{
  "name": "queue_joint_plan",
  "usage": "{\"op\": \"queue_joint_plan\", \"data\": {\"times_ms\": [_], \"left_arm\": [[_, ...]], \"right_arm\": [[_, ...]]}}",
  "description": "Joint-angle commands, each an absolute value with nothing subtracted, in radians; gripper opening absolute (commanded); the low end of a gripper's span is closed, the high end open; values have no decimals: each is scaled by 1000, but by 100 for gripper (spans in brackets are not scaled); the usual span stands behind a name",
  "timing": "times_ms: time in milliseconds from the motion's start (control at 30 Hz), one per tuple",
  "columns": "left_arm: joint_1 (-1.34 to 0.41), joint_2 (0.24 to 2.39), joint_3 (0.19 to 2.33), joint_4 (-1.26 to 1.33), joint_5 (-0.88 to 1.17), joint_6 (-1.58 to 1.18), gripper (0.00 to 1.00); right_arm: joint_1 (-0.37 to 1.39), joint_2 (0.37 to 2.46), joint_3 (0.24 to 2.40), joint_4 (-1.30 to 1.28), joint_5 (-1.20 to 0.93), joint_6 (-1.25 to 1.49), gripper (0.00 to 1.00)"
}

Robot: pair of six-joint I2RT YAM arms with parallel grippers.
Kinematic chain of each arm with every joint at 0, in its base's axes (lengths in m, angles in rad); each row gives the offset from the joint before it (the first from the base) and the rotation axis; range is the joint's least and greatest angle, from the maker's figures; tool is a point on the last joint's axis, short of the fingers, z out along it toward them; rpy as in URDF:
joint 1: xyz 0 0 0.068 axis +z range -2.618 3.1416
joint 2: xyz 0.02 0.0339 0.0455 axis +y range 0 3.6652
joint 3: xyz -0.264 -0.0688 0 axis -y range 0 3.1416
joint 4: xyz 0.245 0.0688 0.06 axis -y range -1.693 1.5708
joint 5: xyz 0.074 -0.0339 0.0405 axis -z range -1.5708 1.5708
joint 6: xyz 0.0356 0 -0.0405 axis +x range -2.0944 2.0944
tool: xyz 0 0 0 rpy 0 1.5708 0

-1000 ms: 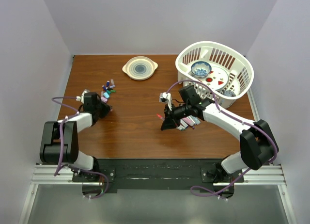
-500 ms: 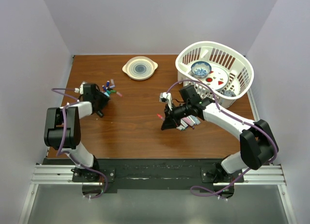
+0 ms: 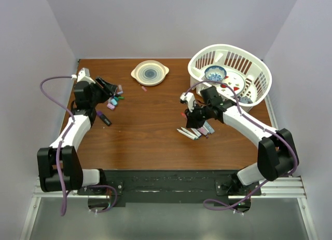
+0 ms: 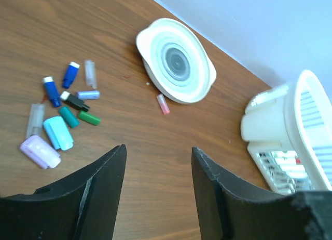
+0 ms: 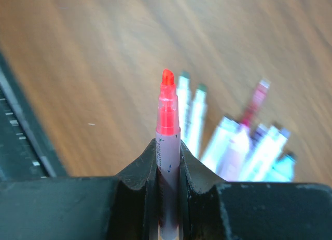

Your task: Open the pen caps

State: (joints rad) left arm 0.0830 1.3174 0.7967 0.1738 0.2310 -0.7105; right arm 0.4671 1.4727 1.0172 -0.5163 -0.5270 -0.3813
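My right gripper moves down to the gap beside the green-tipped pens next and releases the red pen among the other uncapped ones, since that gap lies below.
Several loose pen caps [image 3: 114, 97] in blue, teal, green, black and light purple lie in a pile at the left; they also show in the left wrist view [image 4: 62, 112]. One pink cap [image 3: 144, 88] lies apart by the plate, and shows in the left wrist view [image 4: 163, 104]. My left gripper [image 3: 107, 88] is open and empty, raised beside the pile [image 4: 158, 151]. My right gripper [image 3: 190, 113] is shut on an uncapped pen [image 5: 167, 110] with a red tip. Several uncapped pens [image 3: 194, 131] lie below it [image 5: 244, 141].
A cream plate [image 3: 150, 72] sits at the back middle [image 4: 176, 61]. A white basket [image 3: 259, 68] with a bowl and dishes stands at the back right, its rim in the left wrist view [image 4: 311, 120]. A small dark purple piece [image 3: 104, 118] lies left of centre.
My left gripper has risen and drawn back left from the cap pile. The pink cap now lies near the plate. My right gripper has moved right and back with the pen, uncovering the pens.
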Motion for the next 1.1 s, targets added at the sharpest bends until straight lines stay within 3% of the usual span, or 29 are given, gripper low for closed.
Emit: {"op": "queue_joint_plan", "data": {"times_ms": [0, 367, 633, 1067], "left_arm": [[91, 1304, 769, 173, 388, -621, 58], [91, 1160, 744, 3, 353, -485, 60], [91, 1105, 801, -261, 111, -422, 61], [92, 1071, 785, -244, 83, -403, 62]], "right_arm": [[442, 1480, 1057, -545, -482, -419, 0], [442, 1548, 1078, -597, -483, -463, 0], [440, 1629, 1098, -630, -301, -474, 1], [445, 1698, 1111, -637, -279, -457, 17]]}}
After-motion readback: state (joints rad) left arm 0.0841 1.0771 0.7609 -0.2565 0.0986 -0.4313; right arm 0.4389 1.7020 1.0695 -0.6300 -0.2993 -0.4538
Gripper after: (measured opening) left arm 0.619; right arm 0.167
